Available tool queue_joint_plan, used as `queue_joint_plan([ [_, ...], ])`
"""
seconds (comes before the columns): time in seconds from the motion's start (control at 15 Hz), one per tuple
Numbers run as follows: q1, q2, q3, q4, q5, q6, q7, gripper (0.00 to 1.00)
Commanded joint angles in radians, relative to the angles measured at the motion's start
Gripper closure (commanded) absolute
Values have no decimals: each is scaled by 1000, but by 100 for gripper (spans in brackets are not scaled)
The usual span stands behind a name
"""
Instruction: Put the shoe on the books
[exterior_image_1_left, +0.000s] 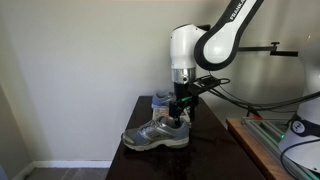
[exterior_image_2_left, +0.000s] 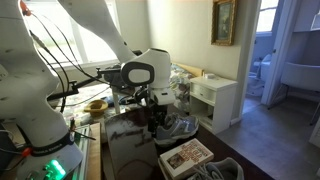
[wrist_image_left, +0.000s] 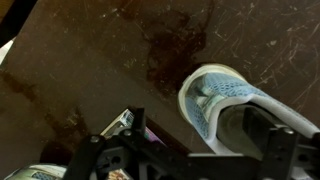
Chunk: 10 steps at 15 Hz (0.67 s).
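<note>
The gripper lowers around the shoe collar's edge by the books and closes next, as one fingertip hangs over the heel opening, the other beside the shoe.
The grey and silver shoe rests on the dark table, toe toward the table's edge. It also shows in an exterior view and its pale blue-grey heel fills the right of the wrist view. My gripper hangs over the shoe's heel opening with its fingers apart; one finger is over the opening, the other beside the shoe. The gripper shows in both exterior views. The books lie flat near the table's front, apart from the shoe. A corner of them shows in the wrist view.
In one exterior view a second pale blue-grey shoe stands behind the shoe near the wall. A wooden bench with cables runs beside the table. A white side cabinet stands beyond it. In the other exterior view the second shoe lies at the table's front.
</note>
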Motion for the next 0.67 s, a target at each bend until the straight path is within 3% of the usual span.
queue_joint_plan([
  [0.0, 26, 52, -23, 23, 22, 41, 19, 7],
  [0.07, 28, 60, -27, 26, 21, 48, 20, 18],
  [0.13, 31, 71, -31, 30, 22, 56, 23, 34],
  [0.6, 48, 110, -49, 57, 53, 54, 24, 84],
])
